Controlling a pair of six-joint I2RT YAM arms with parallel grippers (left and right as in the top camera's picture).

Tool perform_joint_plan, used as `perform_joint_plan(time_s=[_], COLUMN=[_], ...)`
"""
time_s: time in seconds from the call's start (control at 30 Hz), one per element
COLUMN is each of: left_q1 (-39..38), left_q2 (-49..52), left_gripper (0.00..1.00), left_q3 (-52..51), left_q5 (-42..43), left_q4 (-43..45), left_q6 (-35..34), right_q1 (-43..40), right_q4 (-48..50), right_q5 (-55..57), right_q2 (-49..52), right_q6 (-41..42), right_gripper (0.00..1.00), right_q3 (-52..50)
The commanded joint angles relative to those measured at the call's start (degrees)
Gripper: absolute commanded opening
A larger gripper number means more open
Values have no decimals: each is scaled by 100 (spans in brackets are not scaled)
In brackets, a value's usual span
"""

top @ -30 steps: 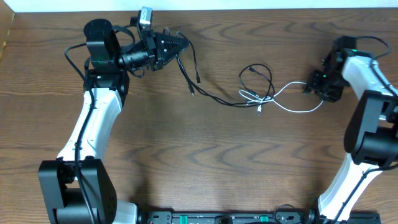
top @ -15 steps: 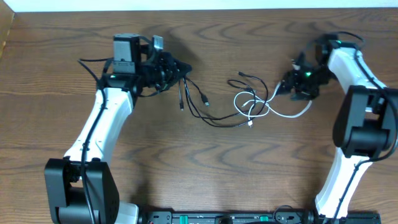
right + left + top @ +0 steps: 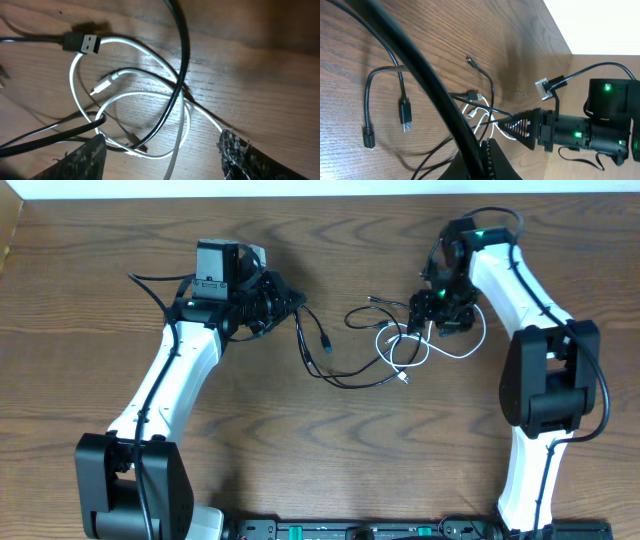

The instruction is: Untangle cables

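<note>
Next I will lower my right gripper onto a piece of the white cable, since the piece already runs between the gripper's open fingers, then close.
The black cable [image 3: 340, 380] runs from my left gripper [image 3: 290, 302] across the table to the tangle, where it crosses the loops of the white cable [image 3: 465, 352]. My left gripper [image 3: 487, 150] is shut on the black cable [image 3: 435, 95], and two loose black plug ends [image 3: 405, 112] lie nearby. My right gripper [image 3: 424, 312] hovers over the tangle. In the right wrist view its fingers [image 3: 162, 145] are wide open and straddle the white loops [image 3: 135, 45] and a black strand [image 3: 180, 60]. It holds nothing.
The wood table [image 3: 320, 460] carries the tangle in its upper middle. Its far edge [image 3: 330, 194] lies just behind both grippers. The right arm's links [image 3: 545, 380] stand along the right side and the left arm's links [image 3: 160, 390] along the left side.
My right gripper has moved left onto the tangle. My left gripper has moved down and right with the black cable. The cables have gone slack and bunched closer together.
</note>
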Motion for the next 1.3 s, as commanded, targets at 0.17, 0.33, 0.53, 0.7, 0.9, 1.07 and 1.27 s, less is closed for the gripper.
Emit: perform_joint_plan(time_s=[0.17,0.33,0.53,0.7,0.9,1.07,1.27], left_q1=[-13,-13,-11,-11,-13,-11,-11], left_q2=[2,2,2,2,2,2,2], left_gripper=[7,7,8,8,13,17,31], left_q3=[46,46,46,46,46,46,46], left_q5=[-197,-481,-634,-739,-824,-870,-905], left_q4=[-11,31,37,33,31,31,28], left_q6=[125,-133,-131,-131,-131,-131,-129], right_q1=[273,273,278,275,278,262,105], right_q4=[297,597,422,452,1311,1910,2496], right_q5=[1309,1270,601,-649,-1176,-1158,-1071], right_q2=[-35,-81,-785,-1665,-2841,-3554,-4041], right_q6=[1016,1060,492,304,791,916,1016], right_gripper=[44,1,1,1,1,1,1], right_q3=[-291,-118,553,1134,1333,1333,1333])
